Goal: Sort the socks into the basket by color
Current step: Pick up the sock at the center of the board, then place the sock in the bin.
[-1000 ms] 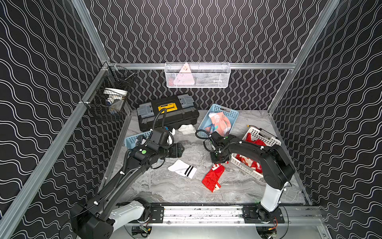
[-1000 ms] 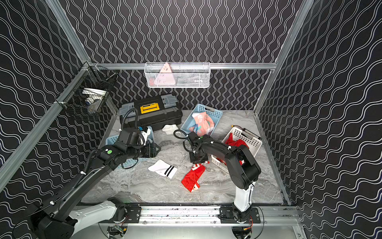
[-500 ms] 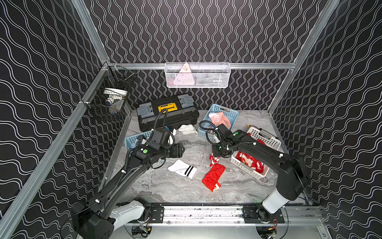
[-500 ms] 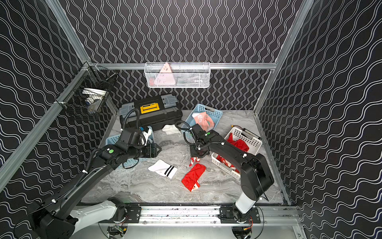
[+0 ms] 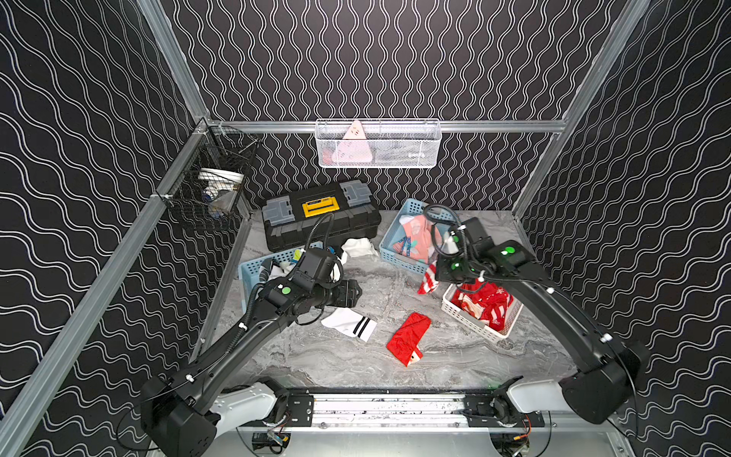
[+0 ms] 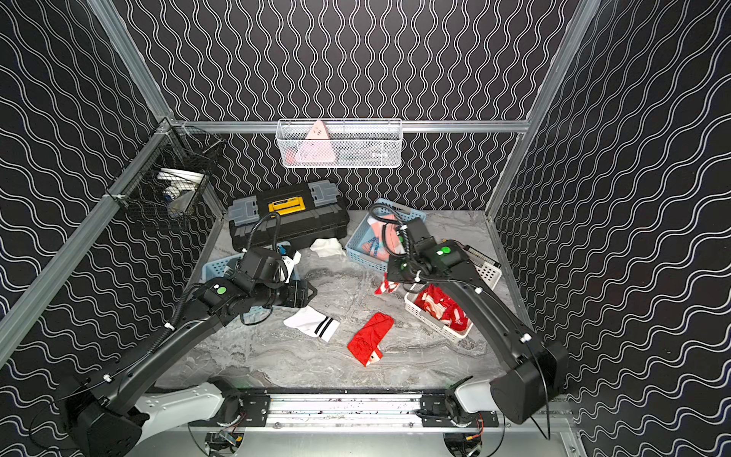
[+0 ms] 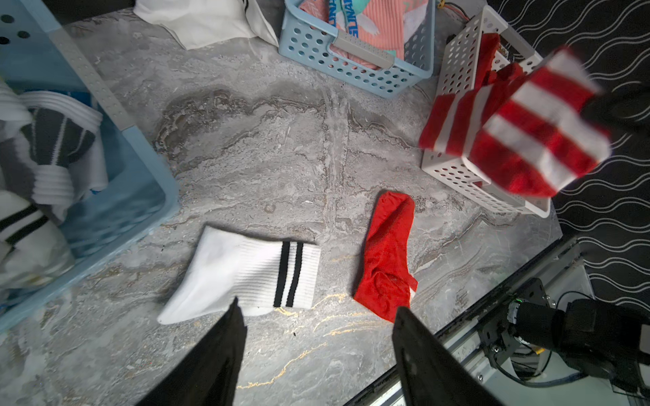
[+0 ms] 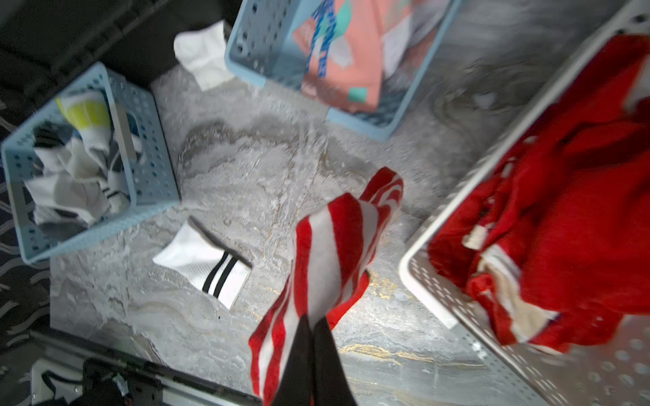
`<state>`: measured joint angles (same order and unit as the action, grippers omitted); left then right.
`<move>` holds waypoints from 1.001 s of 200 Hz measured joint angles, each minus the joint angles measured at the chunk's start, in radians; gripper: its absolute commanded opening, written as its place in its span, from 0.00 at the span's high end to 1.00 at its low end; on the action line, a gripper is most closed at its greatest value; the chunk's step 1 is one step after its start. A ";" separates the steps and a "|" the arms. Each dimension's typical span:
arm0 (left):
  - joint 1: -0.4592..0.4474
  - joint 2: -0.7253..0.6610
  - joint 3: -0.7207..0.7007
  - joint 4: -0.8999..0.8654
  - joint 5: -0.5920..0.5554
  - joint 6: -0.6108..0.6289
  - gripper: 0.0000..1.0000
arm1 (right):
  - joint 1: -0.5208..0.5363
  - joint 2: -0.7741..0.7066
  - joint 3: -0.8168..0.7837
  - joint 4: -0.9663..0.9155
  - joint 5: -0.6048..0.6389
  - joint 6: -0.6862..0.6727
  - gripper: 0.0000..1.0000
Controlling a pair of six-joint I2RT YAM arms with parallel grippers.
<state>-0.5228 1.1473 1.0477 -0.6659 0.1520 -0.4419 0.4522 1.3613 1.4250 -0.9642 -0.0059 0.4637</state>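
The robot should move its right gripper over the white basket (image 5: 472, 322), lower it onto the red socks inside and let go of the striped sock, because the striped sock's red matches theirs.
My right gripper (image 8: 311, 318) is shut on a red-white striped sock (image 8: 330, 246), which hangs above the table just left of the white basket (image 5: 472, 322) of red socks. The same striped sock (image 5: 429, 279) shows in both top views. A white sock with two black stripes (image 5: 350, 323) and a plain red sock (image 5: 409, 338) lie flat mid-table. My left gripper (image 7: 316, 309) hovers open and empty above the white sock's (image 7: 246, 274) near edge. Salmon-pink socks fill a blue basket (image 5: 399, 261) at the back.
A second blue basket (image 5: 247, 273) with white socks stands at the left under my left arm. A loose white sock (image 5: 358, 247) lies against the black toolbox (image 5: 320, 219). Wire baskets hang on the back and left walls. The metal rail (image 5: 387, 407) runs along the front edge.
My right gripper has lifted the striped sock off the table and carried it up and right, toward the white basket. The left arm has moved slightly right and toward the front.
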 measured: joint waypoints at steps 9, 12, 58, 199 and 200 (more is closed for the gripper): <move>-0.014 0.006 0.001 0.000 -0.003 0.000 0.29 | -0.044 -0.016 0.021 -0.015 0.010 -0.001 1.00; -0.019 0.008 0.002 0.000 -0.003 0.000 0.29 | -0.058 -0.020 0.027 -0.018 0.014 -0.001 1.00; -0.089 0.045 0.037 0.015 -0.019 0.003 0.29 | -0.281 -0.029 0.066 -0.035 0.043 -0.031 1.00; -0.235 0.172 0.084 0.046 -0.047 0.054 0.29 | -0.573 0.173 -0.296 0.153 -0.006 0.018 1.00; -0.236 0.173 0.084 0.046 -0.047 0.055 0.29 | -0.573 0.174 -0.298 0.154 -0.006 0.018 1.00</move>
<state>-0.7586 1.3201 1.1313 -0.6201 0.1051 -0.3874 -0.1204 1.5352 1.1275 -0.8101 -0.0124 0.4820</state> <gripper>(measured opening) 0.709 0.050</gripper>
